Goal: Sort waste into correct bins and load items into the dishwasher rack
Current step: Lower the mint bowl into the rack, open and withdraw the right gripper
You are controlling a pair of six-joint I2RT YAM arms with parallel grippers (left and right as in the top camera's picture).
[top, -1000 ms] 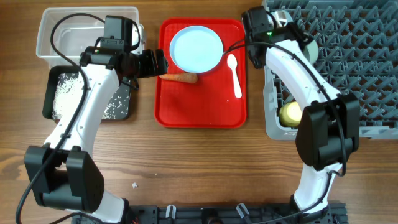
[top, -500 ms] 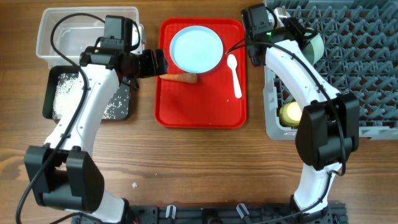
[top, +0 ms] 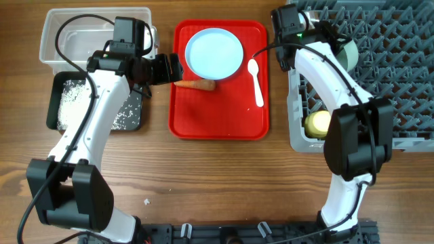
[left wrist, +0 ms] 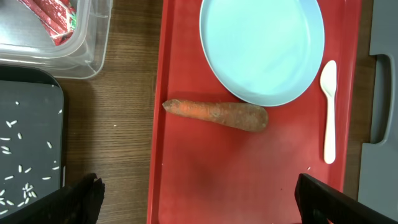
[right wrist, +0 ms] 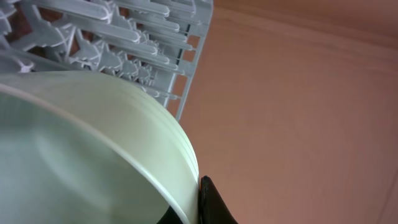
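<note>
The bowl is already over the rack's wires, so my right gripper shifts to the left in the overhead view toward the rack's tray-side edge [top: 293,86] next for the release.
My left gripper [top: 171,69] is open and empty above the left edge of the red tray, its fingers spread wide in the left wrist view [left wrist: 199,208]. An orange carrot [top: 196,85] [left wrist: 214,116] lies on the tray just ahead of it. A pale blue plate [top: 213,54] [left wrist: 261,50] and a white spoon [top: 255,81] [left wrist: 328,112] lie on the tray too. My right gripper [top: 337,46] is shut on a pale bowl [top: 348,51] [right wrist: 81,143] over the grey rack [top: 380,74] [right wrist: 124,37]. A yellow cup [top: 317,123] sits in the rack. The tissue and second bowl are out of view.
The flat red tray [top: 217,115] lies mid-table. A clear tub [top: 95,20] holding a red-and-white wrapper [left wrist: 50,15] stands at back left. Just in front of it, a black tray [top: 74,102] holds rice grains. A small white scrap [top: 147,201] lies on the wood near the front.
My right gripper has shifted a little to the right over the rack with the bowl in it. The left arm has not moved.
</note>
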